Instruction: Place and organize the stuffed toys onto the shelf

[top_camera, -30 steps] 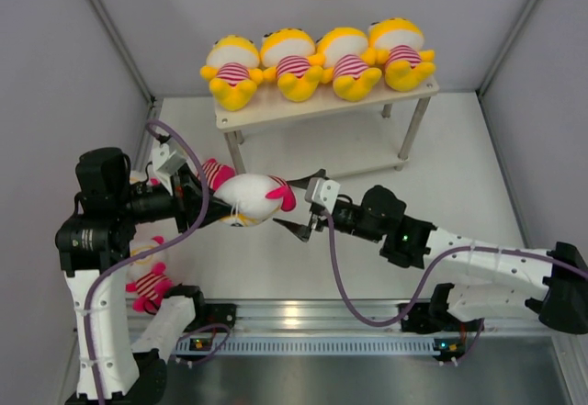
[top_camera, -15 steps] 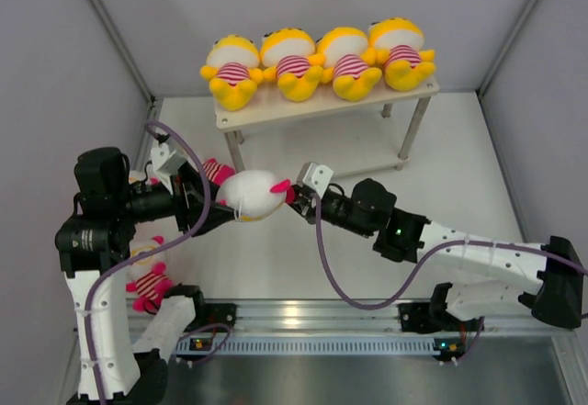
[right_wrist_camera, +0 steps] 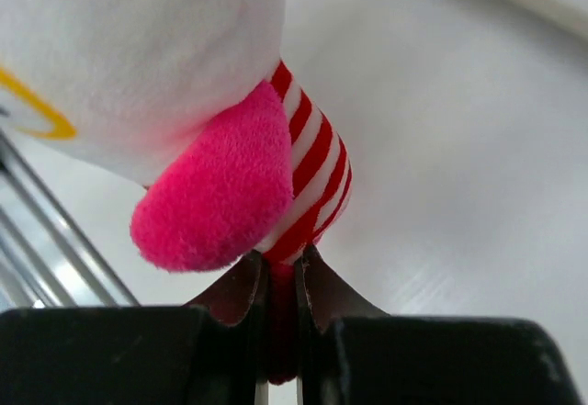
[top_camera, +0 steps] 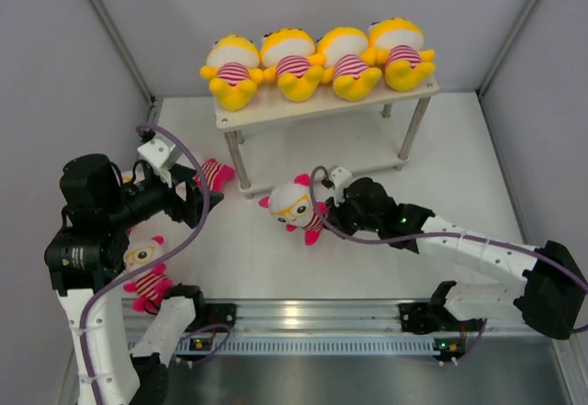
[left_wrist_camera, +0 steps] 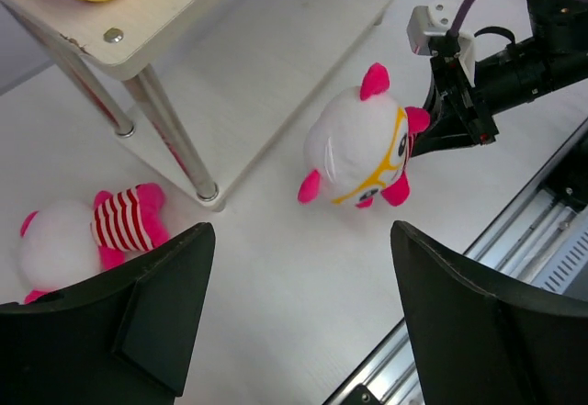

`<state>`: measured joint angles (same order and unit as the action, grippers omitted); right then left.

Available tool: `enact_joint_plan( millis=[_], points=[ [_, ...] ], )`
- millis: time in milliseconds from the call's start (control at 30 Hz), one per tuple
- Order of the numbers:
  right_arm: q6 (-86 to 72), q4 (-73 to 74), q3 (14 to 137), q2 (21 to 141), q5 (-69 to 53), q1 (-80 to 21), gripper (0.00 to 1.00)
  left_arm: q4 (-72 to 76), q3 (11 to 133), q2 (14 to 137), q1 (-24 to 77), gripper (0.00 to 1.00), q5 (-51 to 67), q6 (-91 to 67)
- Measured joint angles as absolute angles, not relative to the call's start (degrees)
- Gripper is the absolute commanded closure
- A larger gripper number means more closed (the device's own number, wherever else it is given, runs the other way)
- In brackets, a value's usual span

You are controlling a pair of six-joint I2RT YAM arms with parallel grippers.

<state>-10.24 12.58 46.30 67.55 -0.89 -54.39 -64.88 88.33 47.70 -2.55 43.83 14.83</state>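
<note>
I should next carry the toy outward with my right gripper, over the board's near edge, and let go of its striped lower body, because the shelf's bare lower board is outward.
Several yellow stuffed toys (top_camera: 292, 60) sit in a row on the top board of the shelf (top_camera: 322, 107). My right gripper (top_camera: 321, 215) is shut on the striped lower body of a pink stuffed toy (top_camera: 291, 204) (right_wrist_camera: 184, 74), whose white face is turned up and to the near rail. In the right wrist view the right gripper (right_wrist_camera: 283, 286) pinches the cloth tightly. My left gripper (top_camera: 195, 199) (left_wrist_camera: 299, 318) stands open and empty, left of that toy. A second pink toy (top_camera: 214, 174) (left_wrist_camera: 87, 232) lies by the shelf's front left leg. A third (top_camera: 147, 273) lies under the left arm.
The shelf's lower board (top_camera: 354, 161) is bare. Thin metal legs (left_wrist_camera: 175, 143) stand close to the lying toy. An aluminium rail (top_camera: 322, 318) runs along the near edge, and grey walls close in both sides and the back.
My left gripper opened, let go of the pink toy and drew back to the left. My right gripper shut on the toy's body and now holds it alone, lower and further right.
</note>
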Motion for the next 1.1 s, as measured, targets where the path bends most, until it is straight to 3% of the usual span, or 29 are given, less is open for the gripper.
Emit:
enact_joint_plan(
  millis=[300,633,700,900,1100],
  points=[
    [-17.3,12.9,40.7,69.6,-10.1,-31.6,1.00,-64.8,88.4,47.1,-2.5,0.17,39.9,15.9],
    [-24.1,5.4,45.6,77.3,-12.0,-27.6,0.93,-64.8,88.4,46.6,-2.5,0.17,39.3,16.5],
    [-25.2,3.5,47.5,79.0,-11.9,-27.5,0.87,-64.8,88.4,46.6,-2.5,0.17,39.4,16.5],
    [-27.8,-1.1,50.9,82.6,-11.1,-27.5,0.53,-64.8,88.4,46.6,-2.5,0.17,39.4,16.5],
    [-29.1,-4.2,51.0,84.2,-7.6,-27.5,0.49,-64.8,88.4,46.6,-2.5,0.17,39.6,16.5]
  ],
)
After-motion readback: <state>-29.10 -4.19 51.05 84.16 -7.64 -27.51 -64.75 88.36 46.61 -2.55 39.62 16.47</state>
